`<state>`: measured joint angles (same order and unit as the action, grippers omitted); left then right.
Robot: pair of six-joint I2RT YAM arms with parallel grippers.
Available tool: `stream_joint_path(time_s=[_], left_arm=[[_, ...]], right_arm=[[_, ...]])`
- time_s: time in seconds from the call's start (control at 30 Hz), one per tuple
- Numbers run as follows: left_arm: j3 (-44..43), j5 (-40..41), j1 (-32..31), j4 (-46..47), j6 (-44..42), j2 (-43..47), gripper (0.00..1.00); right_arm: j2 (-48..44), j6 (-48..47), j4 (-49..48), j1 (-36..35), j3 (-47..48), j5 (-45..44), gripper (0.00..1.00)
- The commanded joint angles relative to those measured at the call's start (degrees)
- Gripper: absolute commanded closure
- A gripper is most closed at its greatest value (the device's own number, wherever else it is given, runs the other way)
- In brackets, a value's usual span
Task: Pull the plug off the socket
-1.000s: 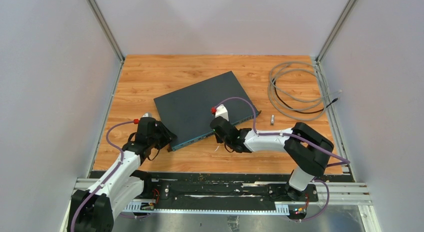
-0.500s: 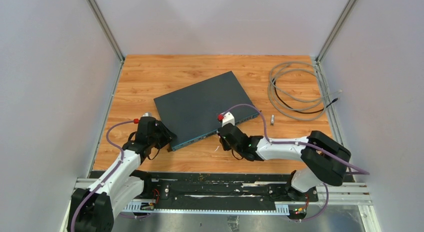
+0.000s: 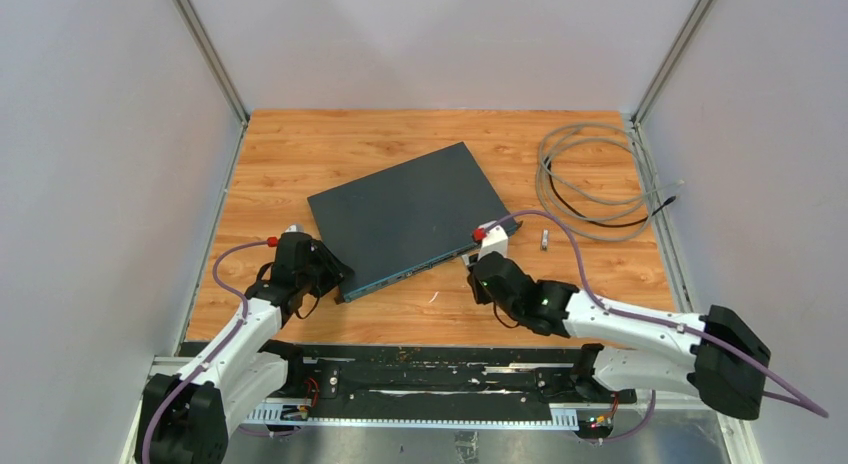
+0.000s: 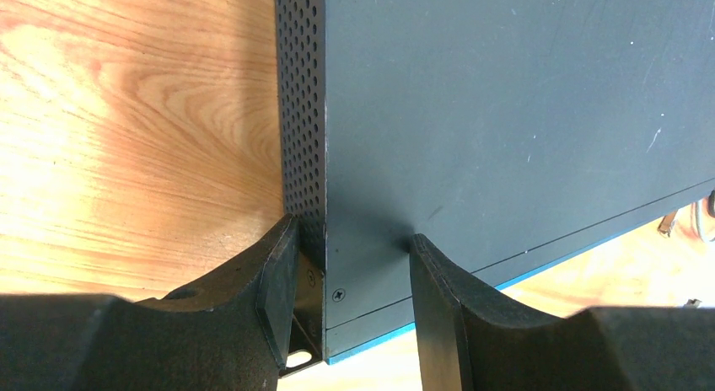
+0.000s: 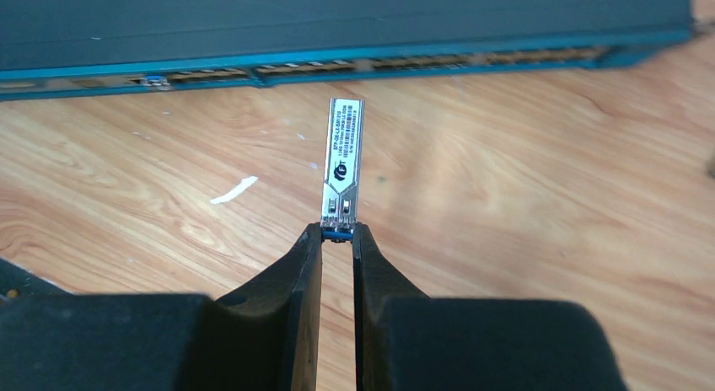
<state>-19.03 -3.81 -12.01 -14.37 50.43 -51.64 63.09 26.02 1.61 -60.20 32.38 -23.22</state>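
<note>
The plug is clear of the sockets, so my right gripper will next move away from the switch (image 3: pixel 405 217), turn, and go down over bare wood just short of the second plug.
A dark network switch (image 3: pixel 405 217) lies flat mid-table, its blue port face (image 5: pixel 337 64) toward me. My right gripper (image 5: pixel 337 232) is shut on the blue tail of a small silver plug (image 5: pixel 344 159) and holds it out of the sockets, clear of the port face, above the wood. In the top view this gripper (image 3: pixel 482 275) sits off the switch's near right corner. My left gripper (image 4: pixel 354 277) is shut on the switch's near left corner (image 4: pixel 337 298), one finger against the perforated side, the other on top; it also shows in the top view (image 3: pixel 335 274).
A coil of grey cable (image 3: pixel 590 184) lies at the back right. A second small silver plug (image 3: pixel 545 240) lies on the wood right of the switch. A white scrap (image 5: pixel 233 189) lies on the wood before the port face. Grey walls close in the table.
My right gripper has drawn back from the port face and swung right along the switch's near edge, carrying the plug. The left gripper and the switch have stayed put.
</note>
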Motion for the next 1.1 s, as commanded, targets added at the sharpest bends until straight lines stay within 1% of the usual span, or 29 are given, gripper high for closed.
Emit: stream_joint_path(time_s=[0.0,0.13,0.23,0.37,0.43,0.5,0.57,0.67,0.77,0.83,0.93,1.0,1.07], left_arm=[[3.68,1.64,-0.45,0.66,-0.51,-4.35,0.54],[4.06,1.53,-0.43,0.81,-0.53,-4.22,0.54],[4.24,1.57,-0.47,0.88,-0.47,-4.11,0.54],[4.28,1.40,-0.47,1.11,-0.41,-3.94,0.54],[4.30,1.31,-0.47,0.92,-0.51,-3.84,0.54],[4.35,1.18,-0.47,0.79,-0.51,-3.70,0.54],[4.30,1.18,-0.47,0.54,-0.51,-3.45,0.54],[4.28,1.09,-0.47,0.29,-0.58,-3.05,0.54],[4.18,0.97,-0.47,-0.03,-0.69,-2.88,0.54],[4.02,0.95,-0.47,-0.13,-0.85,-2.88,0.54],[3.98,0.82,-0.47,-0.13,-0.86,-2.86,0.54],[3.91,0.83,-0.47,-0.06,-0.86,-2.86,0.54],[3.91,0.81,-0.47,-0.03,-0.82,-2.89,0.54]], right_arm=[[-5.26,7.78,14.09,4.46,-2.87,-7.43,1.00],[-10.05,9.14,15.79,13.63,-6.48,-5.78,1.00],[-11.44,8.24,15.11,20.28,-8.01,-4.47,1.00],[-8.84,5.82,11.54,28.00,-9.58,-0.99,1.00],[-6.50,5.51,11.06,29.80,-9.38,-0.34,0.99],[-4.15,5.78,10.79,30.46,-9.18,-0.22,0.95],[-2.65,6.33,10.53,30.58,-9.22,-0.37,0.84],[-1.25,6.91,10.51,30.63,-9.20,-0.59,0.72],[-1.76,7.80,12.78,30.61,-7.99,-1.05,0.49],[-3.19,7.65,14.40,30.59,-6.98,-0.53,0.39],[-5.49,4.83,15.37,30.32,-5.49,3.15,0.29],[-6.74,2.81,15.03,28.06,-4.59,4.05,0.26],[-7.36,1.72,14.60,22.76,-3.56,2.00,0.21]])
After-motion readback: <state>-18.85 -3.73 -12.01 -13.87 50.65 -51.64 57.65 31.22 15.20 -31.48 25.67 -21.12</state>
